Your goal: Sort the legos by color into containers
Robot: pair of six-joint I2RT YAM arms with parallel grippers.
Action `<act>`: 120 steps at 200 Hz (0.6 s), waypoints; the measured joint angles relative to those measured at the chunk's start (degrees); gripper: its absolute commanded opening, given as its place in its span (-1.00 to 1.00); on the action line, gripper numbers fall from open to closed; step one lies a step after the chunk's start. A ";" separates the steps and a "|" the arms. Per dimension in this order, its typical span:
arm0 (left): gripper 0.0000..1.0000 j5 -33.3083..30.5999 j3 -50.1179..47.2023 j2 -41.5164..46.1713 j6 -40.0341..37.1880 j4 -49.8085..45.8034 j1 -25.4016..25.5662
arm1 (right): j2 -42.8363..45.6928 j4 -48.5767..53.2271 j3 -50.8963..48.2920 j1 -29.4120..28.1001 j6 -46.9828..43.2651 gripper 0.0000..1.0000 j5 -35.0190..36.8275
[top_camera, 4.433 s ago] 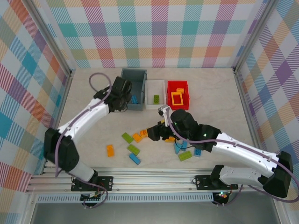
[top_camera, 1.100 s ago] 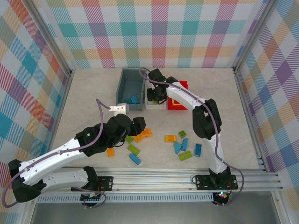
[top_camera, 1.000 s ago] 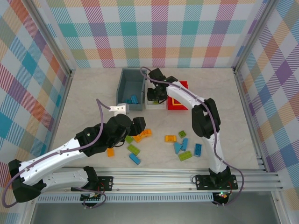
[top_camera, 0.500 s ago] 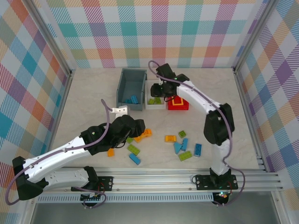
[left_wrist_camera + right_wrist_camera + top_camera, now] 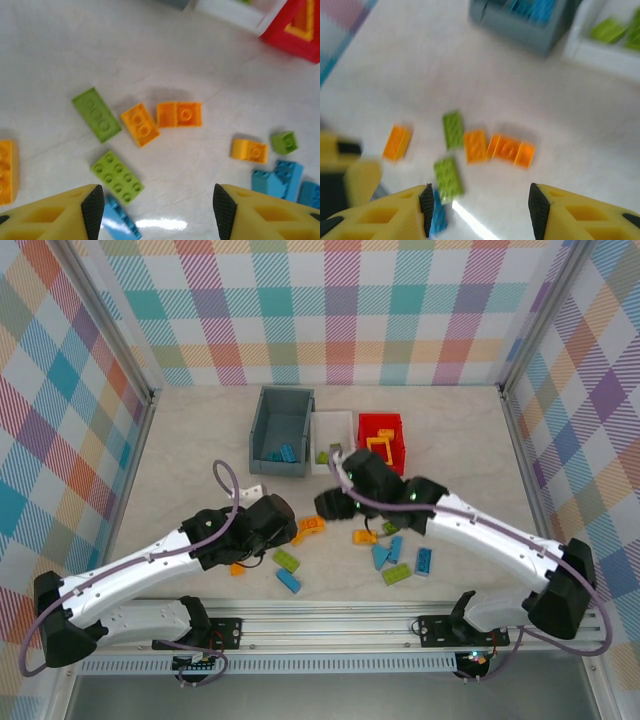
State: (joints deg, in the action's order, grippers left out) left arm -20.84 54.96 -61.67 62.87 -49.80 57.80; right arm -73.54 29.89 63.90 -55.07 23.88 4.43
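The blue lego beside the green one is closer to my base than the open fingers of my left gripper. Next, I will move my left gripper back and down onto the blue lego and close it.
Loose legos lie mid-table: an orange pair [image 5: 310, 527], an orange one [image 5: 364, 536], a green one [image 5: 287, 560], blue ones [image 5: 385, 552]. My left gripper [image 5: 283, 525] hovers at their left end, open and empty [image 5: 157, 210], above a green 2x4 lego [image 5: 117, 178] and two orange legos [image 5: 140, 124]. My right gripper [image 5: 325, 505] hangs over the orange pair [image 5: 510, 149], open and empty [image 5: 481, 210]; that view is blurred. At the back stand the grey-blue container [image 5: 283, 430] with blue legos, the white container [image 5: 345, 425] with green ones [image 5: 607, 30], and the red container [image 5: 400, 445] with an orange frame [image 5: 380, 448].
An orange lego [image 5: 236, 567] and a blue one [image 5: 288, 581] lie near the left arm. A green lego [image 5: 395, 574] and a blue one [image 5: 423, 560] lie under the right forearm. The two grippers are close together. Checked walls close the table on three sides.
The left arm has swung back from the grey-blue container to the middle of the table and opened its jaws wider. The right gripper edged forward and its jaws narrowed a little.
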 measured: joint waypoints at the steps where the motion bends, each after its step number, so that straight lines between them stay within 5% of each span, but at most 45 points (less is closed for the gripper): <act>1: 0.21 0.15 -0.15 0.00 0.26 -0.02 0.00 | 0.39 0.07 -0.55 -0.44 0.15 0.14 -0.04; 46: 0.29 8.94 -12.17 -0.74 13.11 3.04 1.46 | 13.66 1.01 -13.03 -8.74 4.46 0.37 0.92; 78: 0.34 13.86 -18.14 -4.48 21.44 9.99 4.33 | 22.86 0.98 -17.66 -9.81 5.18 0.58 -2.16; 120: 0.27 16.09 -18.58 -9.42 26.58 17.73 5.44 | 29.83 1.31 -21.14 -9.86 5.31 0.59 -6.73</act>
State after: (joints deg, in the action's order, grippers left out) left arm -4.75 36.38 -71.09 89.45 -32.08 63.24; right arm -43.70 31.20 42.76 -64.93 29.19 -2.31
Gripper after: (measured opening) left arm 0.665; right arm 0.798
